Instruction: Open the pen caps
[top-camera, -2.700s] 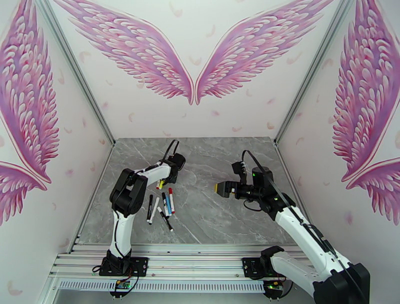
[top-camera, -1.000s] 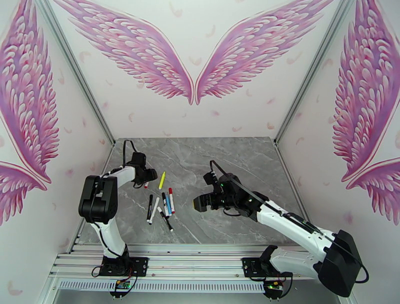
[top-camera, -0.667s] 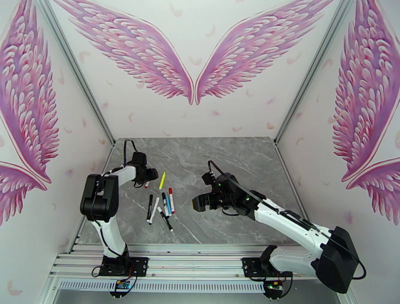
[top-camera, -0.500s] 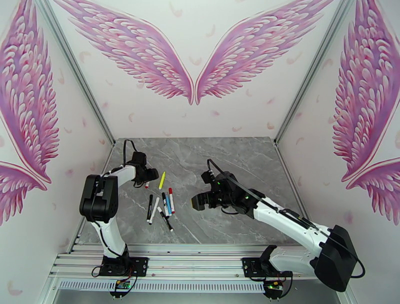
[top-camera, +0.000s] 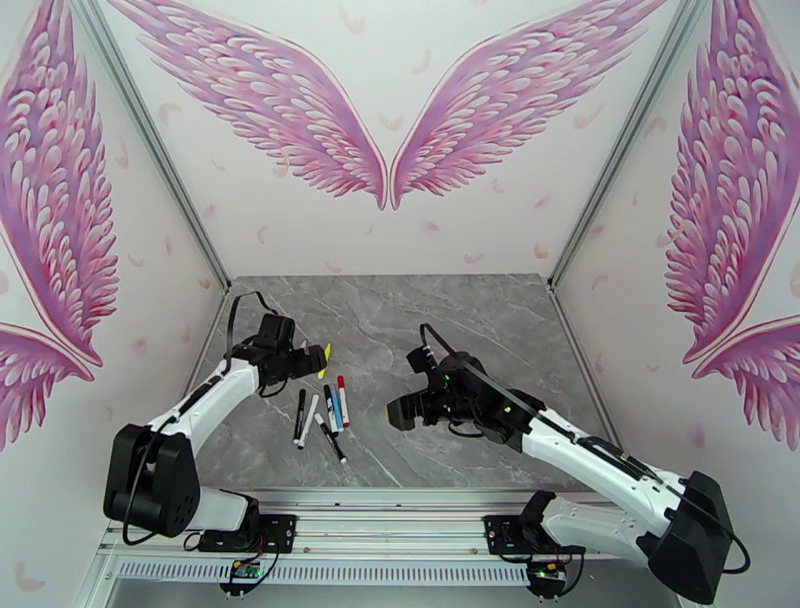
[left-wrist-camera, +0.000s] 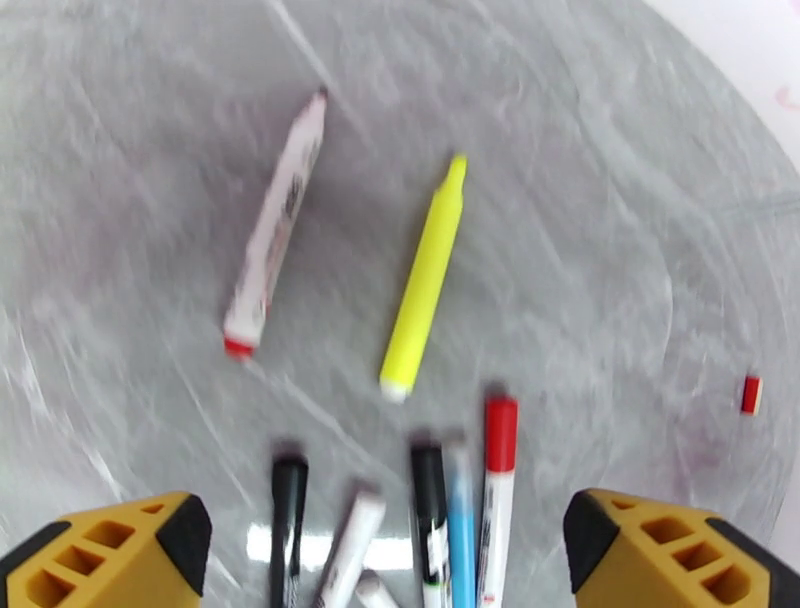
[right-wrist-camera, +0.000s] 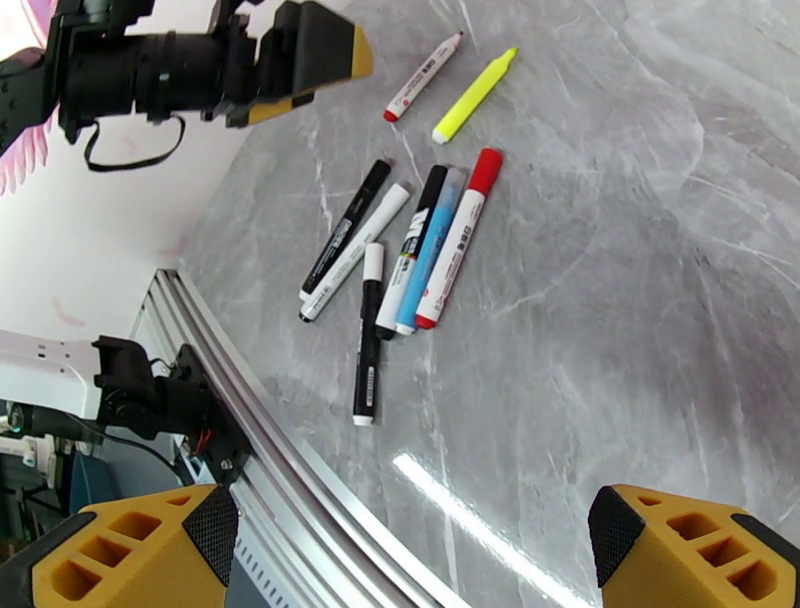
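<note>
My left gripper draws back and down over the labelled body of the black pen farthest from the red cap next, since that pen still wears its own cap.
Several pens (right-wrist-camera: 405, 250) lie bunched on the grey marble table (top-camera: 450, 320); among them a red cap (left-wrist-camera: 500, 433) and a black cap (left-wrist-camera: 427, 470) sit on their pens. Apart from the bunch lie a yellow highlighter (left-wrist-camera: 425, 280) and a white pen with a red end (left-wrist-camera: 275, 225), its tip bare. A small loose red cap (left-wrist-camera: 751, 394) lies off to the right. My left gripper (left-wrist-camera: 390, 550) hovers open over the bunch (top-camera: 322, 410), holding nothing. My right gripper (right-wrist-camera: 410, 545) is open and empty, to the right of the pens (top-camera: 397, 412).
An aluminium rail (right-wrist-camera: 250, 430) runs along the table's near edge, close to the pens. The left arm's wrist (right-wrist-camera: 160, 70) hangs above the table's left side. Walls with pink wings close in the table at the back and sides.
The left arm has swung down and outward, and its gripper has shifted right, toward the pens, opening wider. The right gripper has barely moved.
</note>
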